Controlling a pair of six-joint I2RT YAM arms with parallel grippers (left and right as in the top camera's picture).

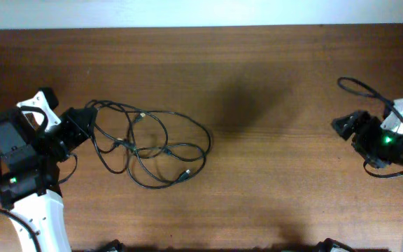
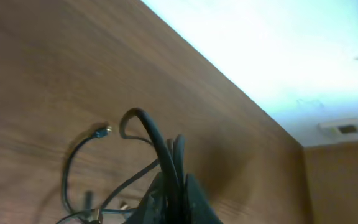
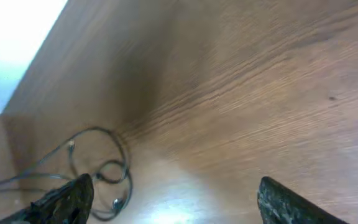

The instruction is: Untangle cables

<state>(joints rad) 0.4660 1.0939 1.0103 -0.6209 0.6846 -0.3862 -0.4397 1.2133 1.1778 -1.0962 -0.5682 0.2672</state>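
The loops of the bunch of strands lie crossed, so my left gripper needs to rise, tilt upward and carry the bunch of strands toward the right gripper to drop it.
The cables (image 1: 133,145) are thin black cords lying in loose overlapping loops on the left half of the wooden table (image 1: 271,161). Small plugs show among the loops. My left gripper (image 1: 86,120) is at the tangle's left end, shut on a bunch of strands. In the left wrist view the cables (image 2: 166,149) rise up between the closed fingers of the left gripper (image 2: 178,183). My right gripper (image 1: 340,126) hovers far to the right, open and holding nothing. In its wrist view the right gripper (image 3: 176,202) has its fingers spread wide, with the cables (image 3: 98,168) blurred in the distance.
The table's back edge (image 1: 201,28) meets a white wall. A thicker black wire (image 1: 359,87) loops off the right arm near the right edge. Bare wood lies between the tangle and the right gripper.
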